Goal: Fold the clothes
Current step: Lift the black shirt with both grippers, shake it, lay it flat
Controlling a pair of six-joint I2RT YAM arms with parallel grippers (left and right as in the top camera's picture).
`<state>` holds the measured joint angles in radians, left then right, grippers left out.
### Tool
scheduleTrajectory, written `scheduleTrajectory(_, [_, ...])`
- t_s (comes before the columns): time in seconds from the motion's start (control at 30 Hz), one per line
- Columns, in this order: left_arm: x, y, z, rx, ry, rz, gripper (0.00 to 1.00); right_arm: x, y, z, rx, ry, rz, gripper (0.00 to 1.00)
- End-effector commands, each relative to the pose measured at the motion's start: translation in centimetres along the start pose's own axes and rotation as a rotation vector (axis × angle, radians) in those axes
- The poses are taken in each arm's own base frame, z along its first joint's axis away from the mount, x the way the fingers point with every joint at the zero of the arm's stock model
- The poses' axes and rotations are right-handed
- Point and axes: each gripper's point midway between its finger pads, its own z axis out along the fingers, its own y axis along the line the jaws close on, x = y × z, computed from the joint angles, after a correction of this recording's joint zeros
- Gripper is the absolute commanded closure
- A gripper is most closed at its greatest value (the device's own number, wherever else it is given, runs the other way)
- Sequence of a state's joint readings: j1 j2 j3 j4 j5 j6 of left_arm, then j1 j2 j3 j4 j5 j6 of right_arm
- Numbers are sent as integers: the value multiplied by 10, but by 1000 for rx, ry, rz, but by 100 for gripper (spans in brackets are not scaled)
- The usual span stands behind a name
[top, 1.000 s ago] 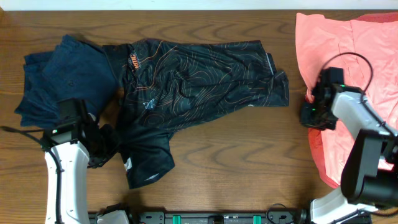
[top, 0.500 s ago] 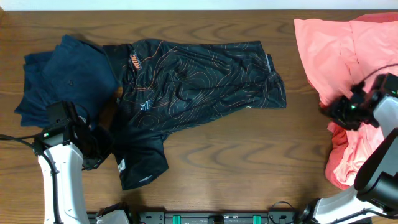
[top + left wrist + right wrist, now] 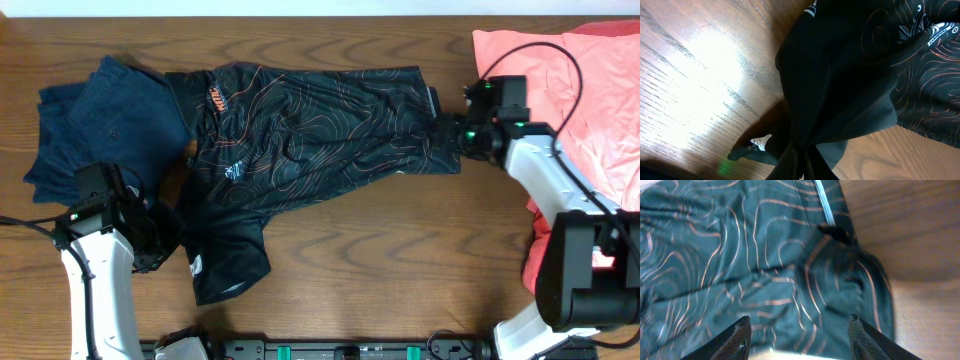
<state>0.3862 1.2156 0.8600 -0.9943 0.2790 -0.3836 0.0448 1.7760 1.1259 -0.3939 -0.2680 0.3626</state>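
The shirt's edge by the coral garment is just below my right gripper. My right gripper will next lower its open fingers onto that edge and close on the fabric.
A dark patterned shirt with thin orange lines (image 3: 320,130) lies spread across the middle of the table. My left gripper (image 3: 165,240) is shut on its bunched lower-left sleeve (image 3: 840,95), its fingers in view against the cloth. My right gripper (image 3: 462,133) is open, and sits over the shirt's right edge (image 3: 790,270), its fingers (image 3: 800,335) apart above the fabric. A folded navy garment (image 3: 100,125) lies at the left. A coral garment (image 3: 560,110) lies at the right.
The wooden table (image 3: 380,250) shows bare wood along the front. The coral garment covers the right side up to the table's edge. The right arm's cable (image 3: 545,50) loops over it.
My right gripper has swung from the coral garment left to the dark shirt's right edge. My left gripper pulled the sleeve slightly left earlier and now holds still.
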Motion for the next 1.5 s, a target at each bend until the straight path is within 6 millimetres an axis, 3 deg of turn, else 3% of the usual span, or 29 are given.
scheduleTrajectory(0.0, [-1,0,-1,2,-4,16,94,-8,-9,9,143,-70,90,39])
scheduleTrajectory(0.17, [-2,0,-1,4,-8,18,94,-5,-5,29,158,-84,129,39])
scheduleTrajectory(0.37, [-3,-1,-1,6,-12,18,94,-12,-17,45,195,-132,187,40])
scheduleTrajectory(0.53, [-4,-1,-1,7,-14,19,94,-21,-15,54,171,-170,201,49])
scheduleTrajectory(0.6, [-4,-1,-1,7,-15,19,94,-19,-17,58,174,-164,205,55])
scheduleTrajectory(0.73, [-4,-1,-1,7,-15,19,94,-15,-17,63,165,-148,209,99])
scheduleTrajectory(0.9, [-6,-2,-1,12,-26,22,94,-17,-14,57,137,-135,184,99])
scheduleTrajectory(1.03, [-10,-21,-4,111,-29,40,94,-30,-12,22,141,-140,165,99])
scheduleTrajectory(1.17, [-21,-50,-25,237,-58,76,94,-56,-14,-49,164,-184,126,99])
scheduleTrajectory(1.37, [-46,-80,-96,289,-193,186,94,-63,-27,-156,219,-218,109,99])
scheduleTrajectory(1.47, [-51,-99,-147,338,-275,225,94,-63,-29,-209,233,-279,98,99])
